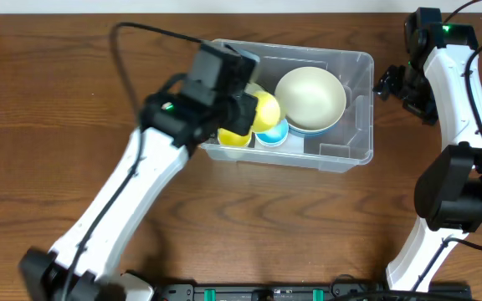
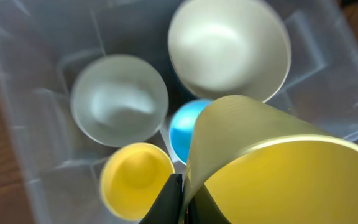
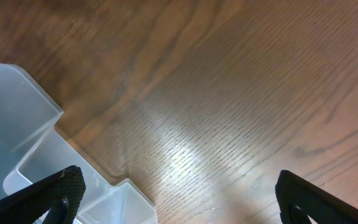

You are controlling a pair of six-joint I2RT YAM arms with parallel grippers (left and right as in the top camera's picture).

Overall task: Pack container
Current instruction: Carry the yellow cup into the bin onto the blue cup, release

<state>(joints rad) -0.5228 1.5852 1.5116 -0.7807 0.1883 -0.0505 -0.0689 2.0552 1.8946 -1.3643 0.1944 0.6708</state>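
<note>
Next, my left gripper moves down toward the small blue bowl (image 1: 272, 134) (image 2: 185, 127) and releases the yellow bowl's rim there, since the blue one stands open and empty below.
The clear container (image 1: 363, 107) stands at the middle back of the table. In it are a cream bowl (image 1: 310, 96) (image 2: 229, 46), a grey-white bowl (image 2: 118, 99), a small blue bowl (image 1: 272, 134) (image 2: 185, 127) and a small yellow bowl (image 2: 137, 177). My left gripper (image 2: 184, 190) hangs over the container's left half, shut on the rim of another small yellow bowl (image 2: 284, 180) (image 1: 265, 109), which is tilted above the others. My right gripper (image 3: 179, 208) (image 1: 389, 84) is open and holds nothing, just right of the container's corner (image 3: 17, 124).
Bare wooden table (image 1: 48, 92) surrounds the container on all sides. The right arm's elbow (image 1: 340, 292) stands at the right edge, the left arm's link (image 1: 115, 209) crosses the front left.
</note>
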